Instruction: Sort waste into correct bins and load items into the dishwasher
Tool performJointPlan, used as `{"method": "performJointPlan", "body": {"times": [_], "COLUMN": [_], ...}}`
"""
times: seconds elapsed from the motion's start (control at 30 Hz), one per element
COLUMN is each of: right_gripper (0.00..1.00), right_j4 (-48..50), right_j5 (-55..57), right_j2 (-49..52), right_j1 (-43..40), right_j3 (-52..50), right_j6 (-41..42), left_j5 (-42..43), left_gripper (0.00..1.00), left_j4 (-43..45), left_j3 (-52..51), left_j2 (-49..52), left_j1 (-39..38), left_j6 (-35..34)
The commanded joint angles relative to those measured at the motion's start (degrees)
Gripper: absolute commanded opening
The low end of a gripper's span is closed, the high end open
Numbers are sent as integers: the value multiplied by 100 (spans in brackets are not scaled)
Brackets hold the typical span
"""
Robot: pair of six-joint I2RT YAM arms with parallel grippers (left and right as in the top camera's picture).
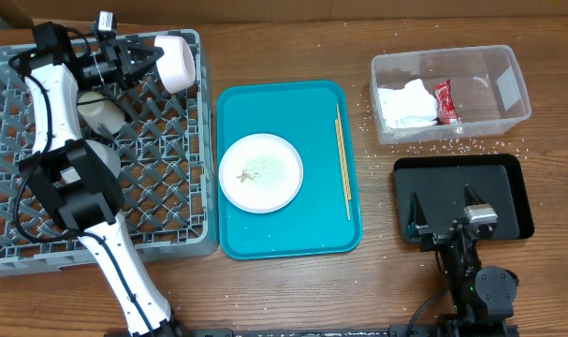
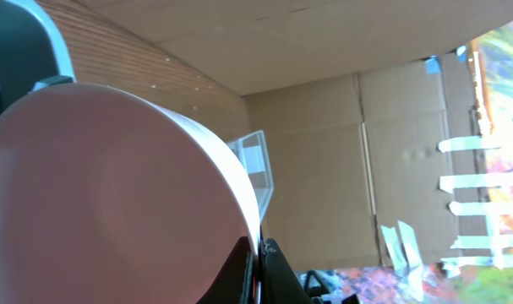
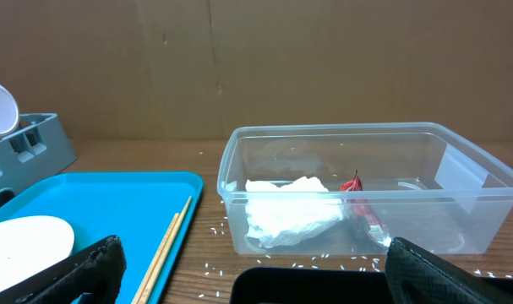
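Observation:
The bowl is still above the rack's edge, so my left gripper next needs to bring it down to the left in the overhead view, into the rack's far corner.
My left gripper (image 1: 155, 58) is shut on the rim of the pale round bowl (image 1: 178, 62) and holds it tilted on its side over the far edge of the grey dish rack (image 1: 171, 201). In the left wrist view the bowl (image 2: 112, 194) fills the left side, its rim pinched between the jaws (image 2: 258, 253). A small white cup (image 1: 101, 110) lies in the rack. A larger white plate (image 1: 260, 171) sits on the teal tray. The clear tub (image 1: 494, 80) holds the white napkin (image 1: 405, 103) and red wrapper (image 1: 444, 101). My right gripper (image 1: 444, 213) is open and empty over the black tray (image 1: 503, 187).
The teal tray (image 1: 293, 229) also carries wooden chopsticks (image 1: 342, 159) along its right side. Loose rice grains (image 1: 452, 145) lie on the table around the tub. In the right wrist view the tub (image 3: 459, 181), napkin (image 3: 290, 215), wrapper (image 3: 357, 198) and chopsticks (image 3: 171, 241) lie ahead.

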Motion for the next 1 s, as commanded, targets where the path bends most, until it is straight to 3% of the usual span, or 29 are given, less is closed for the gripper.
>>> {"method": "performJointPlan", "body": {"times": [0.0,0.37,0.53,0.63,0.8,0.83,0.9,0.97], "right_gripper": [100,100,100,100,100,100,100,100], "right_j4": [44,42,42,42,44,44,44,44], "right_j5": [31,31,31,31,31,31,31,31], "right_j2": [-46,-46,-46,-46,-46,-46,-46,-46], "right_j1": [-26,-26,-26,-26,-26,-26,-26,-26], "right_j3": [-59,-59,-59,-59,-59,-59,-59,-59], "right_j6": [-4,-4,-4,-4,-4,-4,-4,-4], "left_j5": [-271,-2092,-2551,-3239,-4485,-4809,-5394,-6057], "left_gripper": [4,4,4,5,22,32,39,55], "left_j4": [28,50,-28,-284,-990,-1165,-1453,-1727], "left_j3": [70,127,490,927,1908,2131,2487,2752], "left_j2": [9,-24,-46,-48,-46,-48,-46,-46], "left_j1": [-9,295,492,564,570,570,564,560], "left_j6": [219,-474,-485,-629,-625,-643,-658,-809]}}
